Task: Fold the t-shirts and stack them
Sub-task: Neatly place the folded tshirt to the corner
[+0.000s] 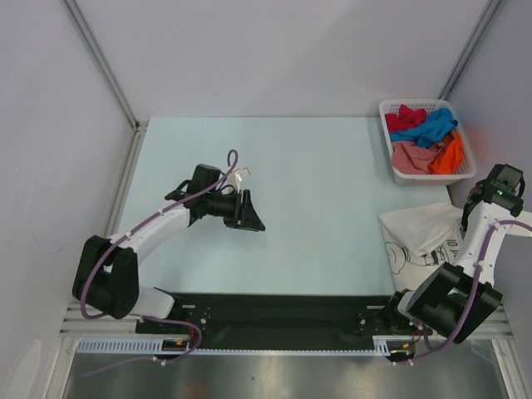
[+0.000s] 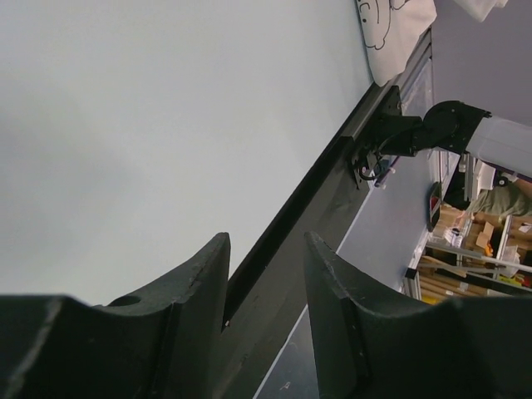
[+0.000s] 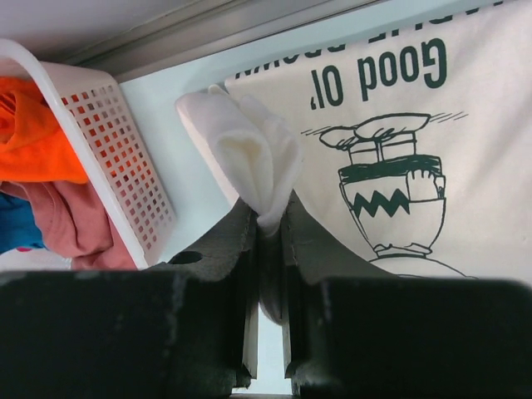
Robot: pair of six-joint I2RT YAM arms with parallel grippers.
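Observation:
The black cartoon print [image 3: 395,195] is still uncovered behind my right gripper. I should pull the gripper back across that print and let go of the bunched fold [image 3: 249,158].
A white t-shirt with black cartoon print [image 1: 420,241] lies at the right edge of the table; its print shows in the right wrist view [image 3: 399,125] and a corner in the left wrist view [image 2: 391,33]. My right gripper [image 3: 268,218] is shut on a bunched white fold [image 3: 249,158] of this shirt, near the basket; in the top view the gripper [image 1: 478,199] is over the shirt's far right part. My left gripper [image 1: 249,218] is open and empty over bare table at mid-left, its jaws [image 2: 266,266] apart. Red, blue, pink and orange t-shirts [image 1: 426,137] lie heaped in the basket.
The white lattice basket [image 1: 391,150] stands at the far right corner, its wall close to my right gripper in the right wrist view [image 3: 125,158]. A black rail [image 1: 274,312] runs along the near table edge. Grey walls enclose the table.

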